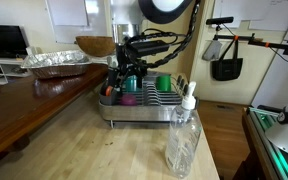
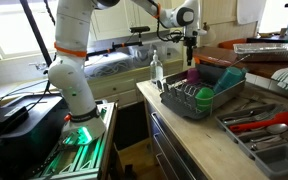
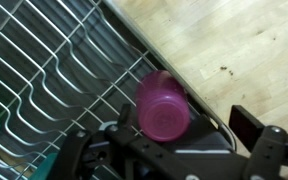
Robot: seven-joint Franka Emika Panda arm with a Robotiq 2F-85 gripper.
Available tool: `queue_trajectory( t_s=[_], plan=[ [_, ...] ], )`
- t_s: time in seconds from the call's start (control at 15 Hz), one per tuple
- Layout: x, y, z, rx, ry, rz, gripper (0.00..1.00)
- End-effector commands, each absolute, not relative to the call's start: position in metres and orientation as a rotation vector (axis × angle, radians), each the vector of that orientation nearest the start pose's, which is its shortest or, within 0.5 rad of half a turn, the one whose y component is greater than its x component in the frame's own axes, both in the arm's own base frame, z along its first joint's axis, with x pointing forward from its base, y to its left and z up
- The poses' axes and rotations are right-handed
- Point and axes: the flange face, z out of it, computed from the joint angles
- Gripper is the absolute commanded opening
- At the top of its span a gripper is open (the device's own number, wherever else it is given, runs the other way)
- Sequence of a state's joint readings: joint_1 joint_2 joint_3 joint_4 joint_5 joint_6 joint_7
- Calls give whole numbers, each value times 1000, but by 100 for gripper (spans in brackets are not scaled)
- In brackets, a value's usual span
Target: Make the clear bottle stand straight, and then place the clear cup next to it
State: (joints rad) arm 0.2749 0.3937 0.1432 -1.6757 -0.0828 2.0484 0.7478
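Note:
My gripper should next move down over the magenta-pink cup [image 1: 129, 99] [image 3: 164, 106] and close on its sides. The cup is below my gripper, between the two open fingers.
The clear bottle [image 1: 182, 140] stands upright on the wooden counter in front of the dish rack, white nozzle cap on top; it also shows in an exterior view [image 2: 157, 68]. The cup, a small magenta-pink tumbler [image 3: 164, 105], sits at the corner of the rack and shows in both exterior views [image 1: 130, 99] [image 2: 193, 75]. My gripper [image 3: 184, 122] is open and low over the rack, its fingers on either side of the cup, with a gap on the right side. It shows in both exterior views [image 1: 131, 85] [image 2: 191, 63].
The wire dish rack [image 1: 144, 116] [image 2: 187, 108] also holds a green cup [image 1: 164, 83] and a teal cup [image 2: 227, 78]. A foil tray [image 1: 56, 62] and a wooden bowl [image 1: 94, 45] stand behind. A utensil tray [image 2: 269, 125] lies beside the rack.

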Motion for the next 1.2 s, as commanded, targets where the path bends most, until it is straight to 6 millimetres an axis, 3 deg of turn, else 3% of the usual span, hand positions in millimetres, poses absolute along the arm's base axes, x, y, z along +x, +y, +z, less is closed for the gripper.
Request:
queue_trajectory(
  t_s=[0.0, 0.33, 0.87, 1.13],
  plan=[
    [609, 252, 373, -3162, 313, -13, 100],
    [612, 233, 363, -3176, -50, 0, 100],
    [616, 240, 336, -3167, -36, 15, 100],
    [623, 237, 331, -3151, 53, -18, 100]
  ],
)
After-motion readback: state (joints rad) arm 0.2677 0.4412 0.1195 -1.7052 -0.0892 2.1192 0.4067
